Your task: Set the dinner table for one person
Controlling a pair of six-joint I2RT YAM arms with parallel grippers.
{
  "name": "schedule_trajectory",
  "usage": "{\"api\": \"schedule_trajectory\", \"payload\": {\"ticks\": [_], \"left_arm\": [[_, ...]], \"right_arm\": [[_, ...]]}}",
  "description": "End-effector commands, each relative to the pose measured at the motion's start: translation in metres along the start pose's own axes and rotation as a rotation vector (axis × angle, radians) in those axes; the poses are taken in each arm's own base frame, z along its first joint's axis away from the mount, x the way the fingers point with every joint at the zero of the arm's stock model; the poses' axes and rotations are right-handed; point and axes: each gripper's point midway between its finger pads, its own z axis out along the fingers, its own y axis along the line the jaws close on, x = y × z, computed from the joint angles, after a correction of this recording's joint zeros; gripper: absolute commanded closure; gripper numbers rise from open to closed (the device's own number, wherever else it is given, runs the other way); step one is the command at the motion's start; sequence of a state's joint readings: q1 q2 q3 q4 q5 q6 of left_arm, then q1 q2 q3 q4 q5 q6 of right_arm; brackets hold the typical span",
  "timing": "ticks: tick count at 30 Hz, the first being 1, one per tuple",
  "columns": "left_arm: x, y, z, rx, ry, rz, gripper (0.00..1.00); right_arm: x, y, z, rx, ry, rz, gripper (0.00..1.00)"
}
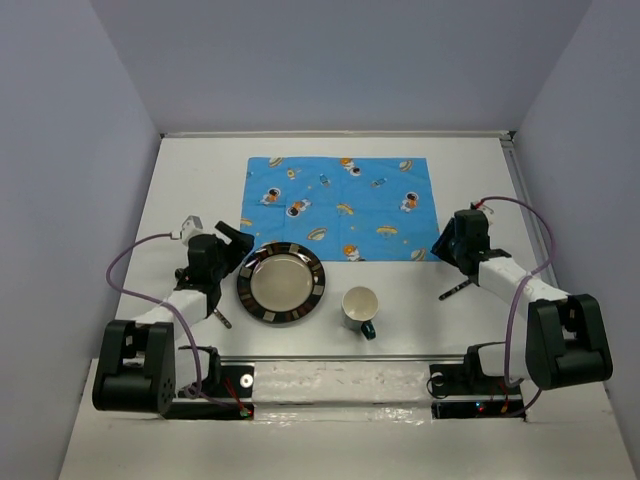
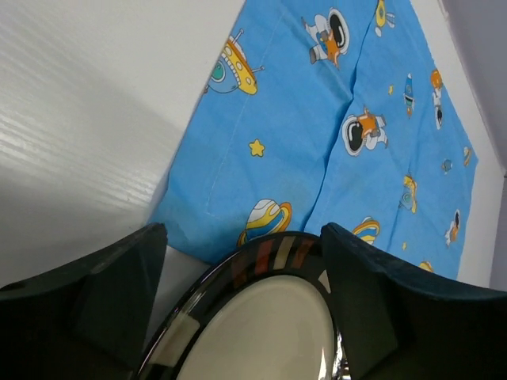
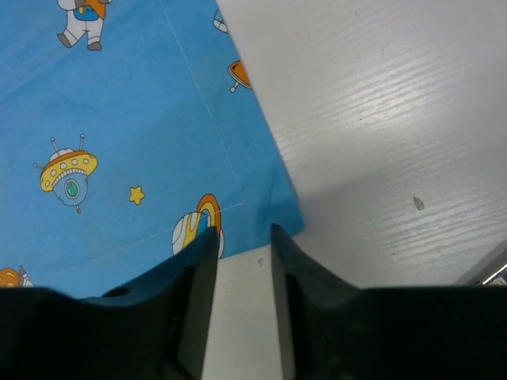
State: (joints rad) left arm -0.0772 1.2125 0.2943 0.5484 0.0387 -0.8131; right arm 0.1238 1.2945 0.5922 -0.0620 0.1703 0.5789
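Observation:
My right gripper next rises and swings back toward the cup, opening its fingers. Then it lowers over the cup's side facing its own arm, which the cup's handle leaves free.
The white dinner table carries a blue cartoon-printed mat at the back middle. A plate with a cream centre and a dark patterned rim lies in front of the mat's near left corner. A white cup with a dark handle stands to its right. My left gripper is open at the plate's far left rim. In the left wrist view its jaws stand wide apart either side of the plate's rim. My right gripper hangs over the mat's near right corner, its jaws a little apart and empty.
A thin dark utensil lies beside the left arm, and another lies beside the right arm. Grey walls close in the table on the left, back and right. A metal rail runs along the near edge between the arm bases.

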Motion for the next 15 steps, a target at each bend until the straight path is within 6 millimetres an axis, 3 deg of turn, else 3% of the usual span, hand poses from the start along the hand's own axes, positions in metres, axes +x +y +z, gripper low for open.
{"api": "schedule_trajectory", "payload": {"ticks": [1, 2, 3, 5, 7, 12, 13, 15], "left_arm": [[-0.032, -0.031, -0.011, 0.058, -0.085, 0.021, 0.04], [-0.044, -0.033, -0.013, 0.042, -0.13, 0.023, 0.01], [-0.052, -0.04, -0.018, 0.054, -0.153, 0.027, 0.01], [-0.089, -0.081, -0.043, 0.14, -0.251, 0.043, 0.01], [-0.106, -0.099, -0.058, 0.171, -0.291, 0.065, 0.01], [-0.136, -0.155, -0.115, 0.322, -0.353, 0.153, 0.01], [-0.142, -0.166, -0.127, 0.344, -0.362, 0.173, 0.01], [-0.139, -0.183, -0.149, 0.427, -0.35, 0.267, 0.01]], "right_arm": [[-0.015, 0.008, -0.009, -0.031, -0.031, -0.01, 0.51], [-0.022, 0.014, -0.016, -0.058, -0.046, -0.012, 0.44], [-0.02, 0.014, -0.016, -0.061, -0.037, -0.018, 0.44], [-0.038, 0.031, -0.036, -0.128, -0.087, -0.028, 0.32], [-0.041, 0.045, -0.05, -0.176, -0.096, -0.055, 0.3], [-0.012, 0.101, -0.098, -0.346, -0.064, -0.217, 0.26], [0.004, 0.116, -0.114, -0.404, -0.034, -0.262, 0.26], [0.017, 0.128, -0.132, -0.466, -0.009, -0.303, 0.25]]}}
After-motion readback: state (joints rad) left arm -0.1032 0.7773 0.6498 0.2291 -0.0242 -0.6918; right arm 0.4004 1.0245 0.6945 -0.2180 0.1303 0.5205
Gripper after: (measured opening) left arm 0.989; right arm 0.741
